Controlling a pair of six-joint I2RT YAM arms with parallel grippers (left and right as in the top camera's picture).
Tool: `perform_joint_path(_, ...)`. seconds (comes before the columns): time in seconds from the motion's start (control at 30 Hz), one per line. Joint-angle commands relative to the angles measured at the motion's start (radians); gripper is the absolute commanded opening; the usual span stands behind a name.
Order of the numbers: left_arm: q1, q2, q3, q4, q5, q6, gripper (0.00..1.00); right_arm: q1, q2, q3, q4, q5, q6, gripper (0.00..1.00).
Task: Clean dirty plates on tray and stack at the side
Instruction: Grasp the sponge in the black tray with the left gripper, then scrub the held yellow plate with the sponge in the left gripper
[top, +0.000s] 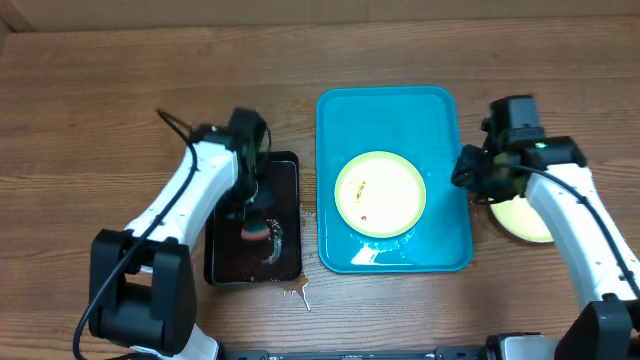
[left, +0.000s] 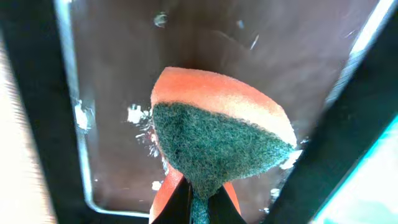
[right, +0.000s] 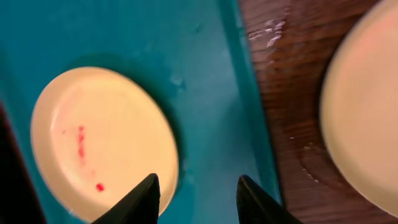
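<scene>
I will next move my right gripper down toward the blue tray to close on the smeared plate at its rim facing the side plate (right: 367, 106).
One pale yellow-green plate (top: 380, 193) with red smears lies in the turquoise tray (top: 390, 115). Another plate (top: 525, 222) rests on the wood right of the tray, partly hidden under my right arm. My left gripper (top: 256, 222) is down in the black tray, shut on an orange and green sponge (left: 217, 130) that bulges out between its fingers (left: 180, 205). My right gripper (right: 198, 186) hangs open over the tray's right side, between the smeared plate (right: 99, 137) and the tray's rim (right: 249, 93), with nothing between its fingers. The side plate (right: 367, 106) shows at the right.
The black tray (top: 285, 190) lies left of the turquoise tray and holds dark water with white foam flecks (left: 134, 114). Small wet patches (top: 297, 293) mark the wooden table near the black tray's front corner.
</scene>
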Motion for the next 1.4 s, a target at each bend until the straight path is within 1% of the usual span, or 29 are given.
perform_joint_path(0.0, -0.001, -0.013, 0.073, -0.020, -0.056, 0.030, 0.04, 0.006, -0.008, -0.021, 0.003, -0.180, -0.124, 0.42)
perform_joint_path(0.17, -0.001, -0.013, 0.073, 0.018, -0.051, 0.029, 0.04, 0.061, -0.005, -0.115, 0.100, -0.157, -0.118, 0.43)
perform_joint_path(0.33, -0.002, -0.013, 0.074, 0.020, -0.043, 0.031, 0.04, 0.112, 0.000, -0.231, 0.268, 0.005, -0.032, 0.43)
perform_joint_path(0.37, -0.002, -0.013, 0.074, 0.019, -0.040, 0.038, 0.04, 0.121, 0.005, -0.252, 0.304, 0.013, -0.033, 0.43)
perform_joint_path(0.47, -0.002, -0.013, 0.093, -0.007, -0.037, 0.045, 0.04, 0.136, 0.024, -0.261, 0.340, 0.008, -0.033, 0.42)
perform_joint_path(0.57, -0.002, -0.013, 0.150, -0.061, -0.037, 0.048, 0.04, 0.150, 0.055, -0.261, 0.372, 0.012, -0.031, 0.38)
perform_joint_path(0.63, -0.002, -0.013, 0.201, -0.093, -0.037, 0.049, 0.04, 0.155, 0.080, -0.261, 0.391, 0.046, 0.000, 0.37)
perform_joint_path(0.67, -0.002, -0.013, 0.260, -0.126, -0.036, 0.048, 0.04, 0.158, 0.109, -0.261, 0.416, 0.079, 0.013, 0.36)
perform_joint_path(0.73, -0.002, -0.013, 0.311, -0.152, -0.018, 0.049, 0.04, 0.158, 0.141, -0.261, 0.444, 0.086, 0.013, 0.35)
perform_joint_path(0.83, -0.005, -0.013, 0.357, -0.159, 0.058, 0.048, 0.04, 0.159, 0.173, -0.261, 0.461, 0.067, 0.016, 0.22)
perform_joint_path(0.87, -0.009, -0.013, 0.364, -0.153, 0.085, 0.048, 0.04, 0.159, 0.179, -0.261, 0.460, 0.067, 0.017, 0.17)
perform_joint_path(0.93, -0.022, -0.013, 0.365, -0.126, 0.127, 0.048, 0.04, 0.158, 0.184, -0.261, 0.458, 0.066, 0.017, 0.05)
perform_joint_path(0.97, -0.048, -0.013, 0.363, -0.079, 0.165, 0.048, 0.04, 0.158, 0.184, -0.261, 0.452, 0.066, 0.021, 0.04)
perform_joint_path(1.0, -0.091, -0.013, 0.360, -0.018, 0.174, 0.043, 0.04, 0.158, 0.184, -0.261, 0.436, 0.067, 0.036, 0.04)
perform_joint_path(1.2, -0.252, 0.045, 0.352, 0.172, 0.174, 0.008, 0.04, 0.158, 0.184, -0.261, 0.362, 0.067, 0.039, 0.04)
perform_joint_path(1.27, -0.309, 0.098, 0.352, 0.229, 0.175, -0.023, 0.04, 0.158, 0.184, -0.261, 0.357, 0.067, 0.039, 0.04)
perform_joint_path(1.37, -0.373, 0.192, 0.352, 0.299, 0.222, -0.042, 0.04, 0.158, 0.184, -0.261, 0.357, 0.067, 0.039, 0.04)
